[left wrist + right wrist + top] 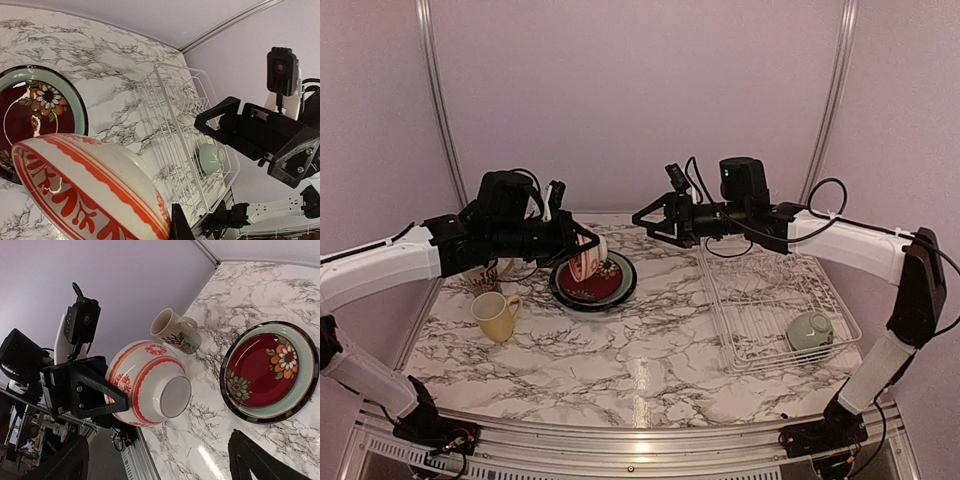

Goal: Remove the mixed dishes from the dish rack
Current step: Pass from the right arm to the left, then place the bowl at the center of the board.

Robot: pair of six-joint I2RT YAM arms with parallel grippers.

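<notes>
My left gripper moves back and down onto the marble beside the yellow mug next, fingertips turning downward, to release the bowl, since that marble is bare.
My left gripper [582, 250] is shut on the red-rimmed white bowl [588, 260], holding it tilted above a stack of plates: the red patterned plate [595, 285] on the pale green plate [306, 382], with a black rim [235, 407] outermost. The bowl takes up the lower left of the left wrist view [85, 190] and shows in the right wrist view [147, 385]. My right gripper [650, 222] is open and empty, in the air between the stack and the dish rack [770, 300]. A pale green bowl [809, 330] lies in the rack's near right corner. The yellow mug [497, 316] stands on the table at the left.
The cream printed mug [175, 332] stands behind the left arm near the back left. The rack sits on the right half of the marble table [620, 370]. Walls close the back and sides.
</notes>
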